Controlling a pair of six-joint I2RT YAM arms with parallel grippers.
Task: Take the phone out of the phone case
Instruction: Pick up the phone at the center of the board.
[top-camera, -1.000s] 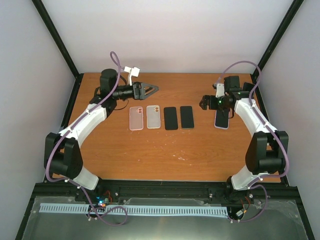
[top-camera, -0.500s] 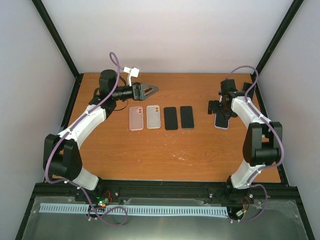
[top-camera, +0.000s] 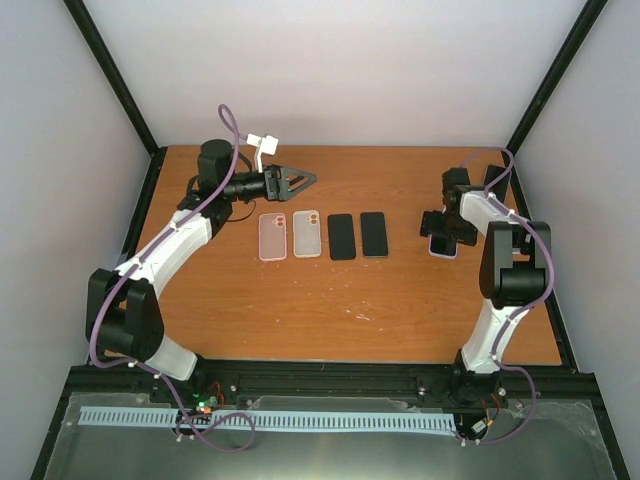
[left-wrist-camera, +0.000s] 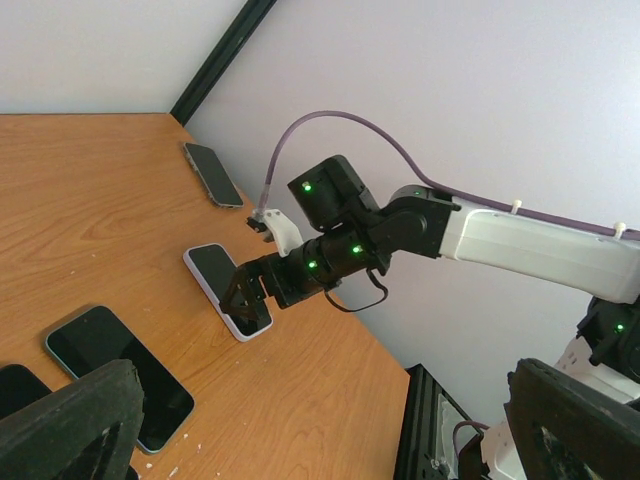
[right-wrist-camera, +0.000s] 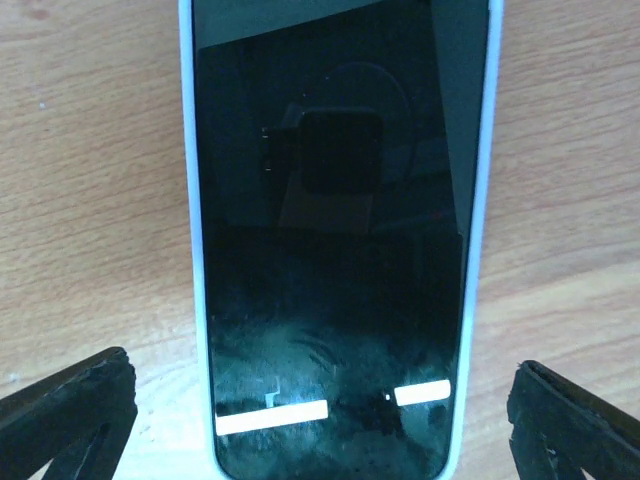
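My right gripper is above the phone in its pale case (top-camera: 442, 247) (right-wrist-camera: 340, 215), with the phone between its open fingers, so next it will move down and close on both long sides.
A phone in a pale case (top-camera: 443, 248) lies screen up at the right of the table. It fills the right wrist view (right-wrist-camera: 335, 230). My right gripper (top-camera: 441, 228) hovers directly over it, open, with one finger off each long side of the phone (right-wrist-camera: 320, 440). It touches nothing. The left wrist view shows the same phone (left-wrist-camera: 222, 285) under the right gripper (left-wrist-camera: 248, 297). My left gripper (top-camera: 297, 180) is open and empty, held above the table at the back left (left-wrist-camera: 320, 435).
Two empty pale cases (top-camera: 272, 236) (top-camera: 306, 233) and two bare black phones (top-camera: 342, 236) (top-camera: 374, 233) lie in a row mid-table. Another phone (left-wrist-camera: 213, 173) lies near the back right corner. The enclosure walls stand close to the right arm.
My right gripper has swung from beside the phone to directly above it, and its arm has come down, its elbow moving slightly away from the right wall. The left arm has not moved.
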